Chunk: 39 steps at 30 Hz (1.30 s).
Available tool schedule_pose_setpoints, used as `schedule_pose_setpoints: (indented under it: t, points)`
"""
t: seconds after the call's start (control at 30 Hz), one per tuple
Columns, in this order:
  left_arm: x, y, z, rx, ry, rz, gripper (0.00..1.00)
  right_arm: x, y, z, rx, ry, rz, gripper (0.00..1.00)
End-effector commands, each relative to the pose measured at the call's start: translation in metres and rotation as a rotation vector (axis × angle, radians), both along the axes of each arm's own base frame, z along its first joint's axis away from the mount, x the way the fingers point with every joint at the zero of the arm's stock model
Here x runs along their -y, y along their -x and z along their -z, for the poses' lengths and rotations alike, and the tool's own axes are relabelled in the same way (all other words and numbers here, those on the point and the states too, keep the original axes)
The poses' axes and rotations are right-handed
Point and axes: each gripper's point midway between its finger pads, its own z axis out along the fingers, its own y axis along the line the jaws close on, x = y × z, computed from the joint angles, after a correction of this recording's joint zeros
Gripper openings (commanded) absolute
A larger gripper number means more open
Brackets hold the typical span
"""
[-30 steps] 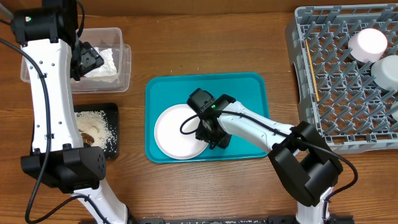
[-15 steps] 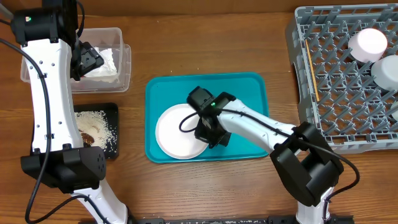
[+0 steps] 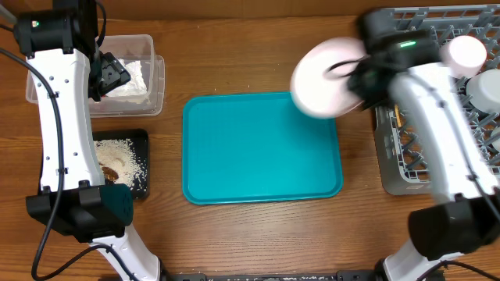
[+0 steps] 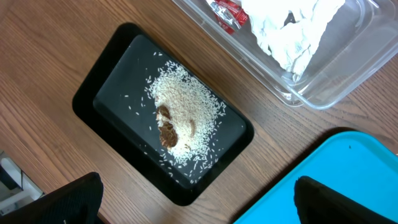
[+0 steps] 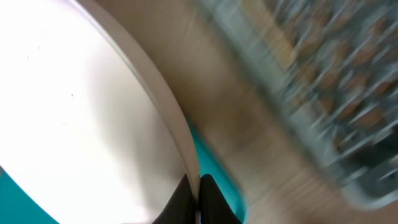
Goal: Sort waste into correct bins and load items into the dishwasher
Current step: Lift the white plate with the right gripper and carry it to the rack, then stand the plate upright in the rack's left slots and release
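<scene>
The rack's free slots (image 3: 405, 20) beside the pinkish-white bowl lie to the right of my right gripper in the overhead view, so next I swing over, lowering the plate (image 3: 324, 76) in.
My right gripper (image 3: 366, 78) is shut on the rim of the large white plate (image 3: 324, 76), which hangs blurred in the air over the far right corner of the teal tray (image 3: 262, 148), beside the grey dishwasher rack (image 3: 422, 148). In the right wrist view the fingertips (image 5: 198, 199) pinch the plate (image 5: 74, 112) edge. My left gripper (image 3: 109, 76) stands open above the clear tub (image 3: 156, 86), which holds white napkins (image 4: 292, 31) and a red wrapper (image 4: 227, 12). The black tray (image 4: 106, 118) holds rice and brown scraps (image 4: 180, 115).
A pinkish-white bowl (image 3: 466, 53) and a second pale bowl (image 3: 486, 90) sit in the rack's far right cells. The rack (image 5: 311, 81) shows blurred in the right wrist view. Bare wooden table lies between tub, tray and rack.
My right gripper shut on the plate's rim, lifted it off the teal tray and swung it up and right toward the rack. The left arm has not moved.
</scene>
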Motion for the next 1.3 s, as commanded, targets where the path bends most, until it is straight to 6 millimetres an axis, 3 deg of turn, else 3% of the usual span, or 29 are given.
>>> schedule_pose_setpoints:
  t: [0.0,0.1,0.17,0.27,0.37,0.5,0.73,1.27]
  points:
    - [0.003,0.001,-0.011,0.030,-0.006,0.018,1.00,0.054,-0.010,-0.039,0.106,0.114,0.020,0.04]
    - [0.003,0.001,-0.011,0.030,-0.006,0.018,1.00,0.111,-0.017,-0.053,0.169,0.242,0.162,0.04]
    - [0.003,0.001,-0.011,0.030,-0.006,0.018,1.00,0.137,-0.017,-0.061,0.191,0.337,0.233,0.04]
    - [0.003,0.001,-0.011,0.030,-0.006,0.018,1.00,0.163,-0.018,-0.079,0.238,0.478,0.316,0.04]
    - [0.003,0.001,-0.011,0.030,-0.006,0.018,1.00,0.175,-0.022,-0.092,0.280,0.562,0.368,0.04]
    - [0.003,0.001,-0.011,0.030,-0.006,0.018,1.00,0.179,-0.030,-0.086,0.296,0.586,0.381,0.04]
    - [0.003,0.001,-0.011,0.030,-0.006,0.018,1.00,0.180,-0.054,-0.038,0.269,0.619,0.309,0.04]
    - [0.003,0.001,-0.011,0.030,-0.006,0.018,1.00,0.148,-0.080,0.039,0.197,0.624,0.180,0.04]
